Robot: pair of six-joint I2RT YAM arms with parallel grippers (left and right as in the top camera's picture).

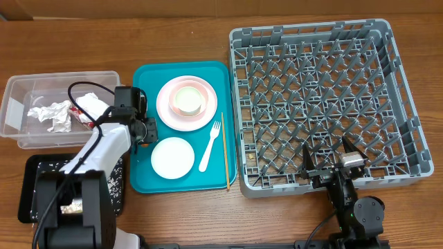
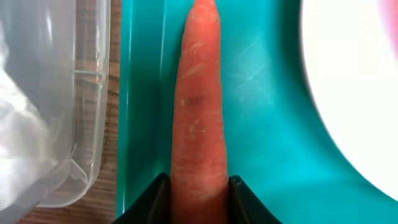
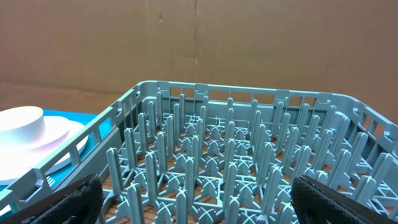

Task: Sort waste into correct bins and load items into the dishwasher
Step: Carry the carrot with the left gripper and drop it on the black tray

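I should lift my left gripper back over the black tray, to its left in the overhead view, and release the carrot.
My left gripper (image 2: 199,193) is shut on the thick end of the orange carrot stick (image 2: 199,106), which lies along the left edge of the teal serving tray (image 2: 261,87), next to the clear tub (image 2: 87,93). In the overhead view the left gripper (image 1: 142,128) covers the carrot. The tub (image 1: 21,131) holds the crumpled white napkins (image 1: 52,114) and red wrapper (image 1: 86,117). My right gripper (image 1: 332,155) is open and empty over the front edge of the grey dish rack (image 1: 318,104); its fingers (image 3: 199,199) frame the pegs.
The teal tray (image 1: 142,181) carries a pink plate (image 1: 166,111) with a bowl (image 1: 187,102) on it, a small white plate (image 1: 172,157), a white fork (image 1: 210,145) and a chopstick (image 1: 225,152). The black tray (image 1: 34,173) with food scraps sits front left.
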